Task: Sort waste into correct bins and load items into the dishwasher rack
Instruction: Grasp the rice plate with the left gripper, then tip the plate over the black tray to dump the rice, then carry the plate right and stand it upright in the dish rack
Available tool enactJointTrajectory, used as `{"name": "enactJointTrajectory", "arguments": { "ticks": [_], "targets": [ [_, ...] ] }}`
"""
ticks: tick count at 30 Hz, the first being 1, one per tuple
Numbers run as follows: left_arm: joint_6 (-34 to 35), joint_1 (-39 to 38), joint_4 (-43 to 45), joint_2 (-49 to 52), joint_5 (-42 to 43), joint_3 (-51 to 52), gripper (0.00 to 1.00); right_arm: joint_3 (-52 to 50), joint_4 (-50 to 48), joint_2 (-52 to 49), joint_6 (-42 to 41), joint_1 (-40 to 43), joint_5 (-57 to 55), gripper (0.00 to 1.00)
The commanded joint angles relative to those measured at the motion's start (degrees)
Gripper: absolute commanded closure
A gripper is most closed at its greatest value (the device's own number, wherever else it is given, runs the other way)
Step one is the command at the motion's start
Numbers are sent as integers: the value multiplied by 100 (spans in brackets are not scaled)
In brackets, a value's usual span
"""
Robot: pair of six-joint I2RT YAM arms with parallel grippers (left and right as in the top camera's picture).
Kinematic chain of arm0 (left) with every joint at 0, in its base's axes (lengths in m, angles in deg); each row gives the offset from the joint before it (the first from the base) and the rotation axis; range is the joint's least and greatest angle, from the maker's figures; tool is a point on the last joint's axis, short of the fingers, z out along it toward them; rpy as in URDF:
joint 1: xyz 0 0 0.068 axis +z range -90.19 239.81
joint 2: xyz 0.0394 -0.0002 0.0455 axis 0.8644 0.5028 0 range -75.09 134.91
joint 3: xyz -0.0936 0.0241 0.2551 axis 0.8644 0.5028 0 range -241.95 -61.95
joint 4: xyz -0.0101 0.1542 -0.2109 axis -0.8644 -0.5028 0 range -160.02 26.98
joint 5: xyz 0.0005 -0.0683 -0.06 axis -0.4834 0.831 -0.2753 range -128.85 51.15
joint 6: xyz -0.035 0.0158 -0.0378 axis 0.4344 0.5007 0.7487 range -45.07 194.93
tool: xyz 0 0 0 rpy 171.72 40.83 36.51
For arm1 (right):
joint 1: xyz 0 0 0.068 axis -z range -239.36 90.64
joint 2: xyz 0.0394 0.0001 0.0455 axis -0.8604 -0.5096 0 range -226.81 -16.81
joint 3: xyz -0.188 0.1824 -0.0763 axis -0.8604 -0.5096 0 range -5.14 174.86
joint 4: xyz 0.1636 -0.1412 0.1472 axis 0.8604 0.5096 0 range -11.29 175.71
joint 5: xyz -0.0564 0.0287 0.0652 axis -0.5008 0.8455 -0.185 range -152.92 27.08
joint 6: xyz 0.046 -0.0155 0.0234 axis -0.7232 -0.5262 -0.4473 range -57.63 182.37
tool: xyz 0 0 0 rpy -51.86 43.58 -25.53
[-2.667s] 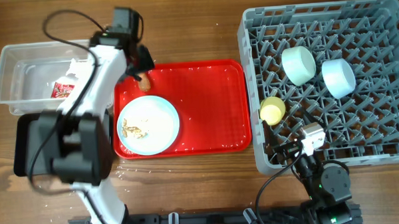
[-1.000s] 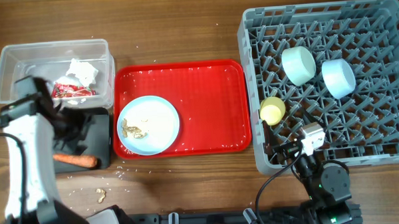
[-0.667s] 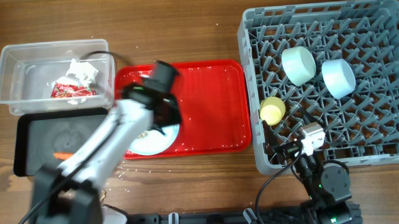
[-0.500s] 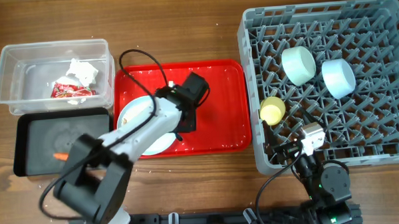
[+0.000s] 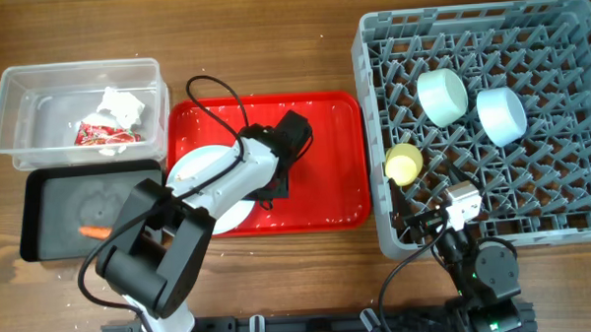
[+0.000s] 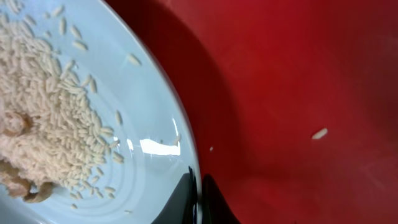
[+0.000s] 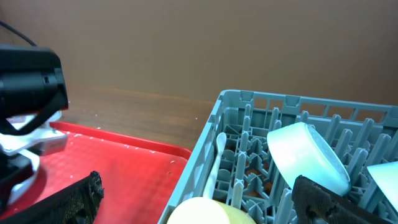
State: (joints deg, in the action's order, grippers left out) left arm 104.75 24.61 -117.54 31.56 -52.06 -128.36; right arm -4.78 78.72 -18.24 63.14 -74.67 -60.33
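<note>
The left gripper lifts next and tips the rice over the black tray. Then it releases the plate (image 5: 199, 171) at the rack's empty far corner (image 5: 381, 68), to its right in the overhead view.
My left gripper (image 6: 198, 200) is shut on the right rim of the pale blue plate (image 6: 146, 106), one finger on top and one beneath. Beige food crumbs (image 6: 46, 118) cover the plate. From overhead the plate (image 5: 199, 171) lies on the red tray (image 5: 325, 155), with the left gripper (image 5: 269, 187) at its right edge. The dishwasher rack (image 5: 553, 191) holds two bowls (image 5: 442, 95) (image 5: 501, 114) and the yellow cup (image 5: 404, 164). A white spoon (image 7: 215, 163) leans inside its left wall. My right gripper (image 7: 199, 202) stands open over the cup (image 7: 205, 213), holding nothing.
The clear tub (image 5: 37, 111) at far left holds the tissue (image 5: 122, 102) and the wrapper (image 5: 99, 135). Below it, the black tray (image 5: 60, 199) holds the carrot (image 5: 94, 231). The left arm's cable loops over the red tray's far left corner.
The left arm swung from the black tray across to the red tray, and its jaws closed on the plate's right rim. The plate shifted slightly left. The right arm has not moved.
</note>
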Motion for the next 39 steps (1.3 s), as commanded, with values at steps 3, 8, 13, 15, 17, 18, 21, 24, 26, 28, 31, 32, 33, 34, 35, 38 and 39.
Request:
{"name": "enactJointTrajectory", "arguments": {
  "ticks": [3, 8, 13, 15, 17, 18, 21, 24, 26, 28, 31, 32, 33, 34, 35, 38, 39],
  "targets": [
    [44, 66, -1189, -826, -33, -1075, 96, -4, -11, 9, 55, 17, 87, 0],
    [63, 476, -1558, -1453, 337, -1147, 96, -4, -11, 9, 57, 17, 87, 0],
    [-175, 1388, -2201, -1746, 540, -1147, 96, -4, -11, 9, 57, 17, 87, 0],
    [-625, 1779, -2284, -1753, 905, -1145, 96, -4, -13, 9, 57, 17, 87, 0],
    [-1211, 2365, -2267, -1753, 1388, -1145, 96, -4, -13, 9, 57, 17, 87, 0],
    [-1478, 2662, -2243, -1753, 1615, -1145, 96, -4, -11, 9, 59, 17, 87, 0],
    [-2293, 3471, -2131, -1753, 2575, -1145, 96, -4, -11, 9, 57, 17, 87, 0],
    [-3182, 4483, -2164, -1821, 4186, -1145, 96, -4, -11, 9, 57, 17, 87, 0],
    [-3755, 5099, -2302, -1969, 5077, -1145, 96, -4, -11, 9, 57, 17, 87, 0],
    [-4218, 5746, -2527, -2157, 5733, -1145, 96, -4, -13, 9, 59, 17, 87, 0],
    [-4754, 6673, -2881, -2358, 6183, -1143, 96, -4, -13, 9, 59, 17, 87, 0],
    [-4861, 6905, -2966, -2382, 6290, -1132, 96, -4, -11, 9, 55, 17, 87, 0],
    [-4970, 7180, -3016, -2402, 6496, -1075, 96, -4, -13, 9, 59, 17, 87, 0],
    [-5088, 7508, -3001, -2415, 6769, -933, 96, -4, -13, 9, 55, 17, 87, 0],
    [-5184, 7735, -2994, -2415, 6964, -793, 96, -4, -11, 9, 57, 17, 87, 0],
    [-5899, 8426, -3084, -2415, 7823, -264, 96, -4, -11, 9, 59, 17, 87, 0],
    [-6166, 8583, -3195, -2415, 8000, -175, 96, -4, -13, 9, 57, 17, 87, 0]
  ]
}}
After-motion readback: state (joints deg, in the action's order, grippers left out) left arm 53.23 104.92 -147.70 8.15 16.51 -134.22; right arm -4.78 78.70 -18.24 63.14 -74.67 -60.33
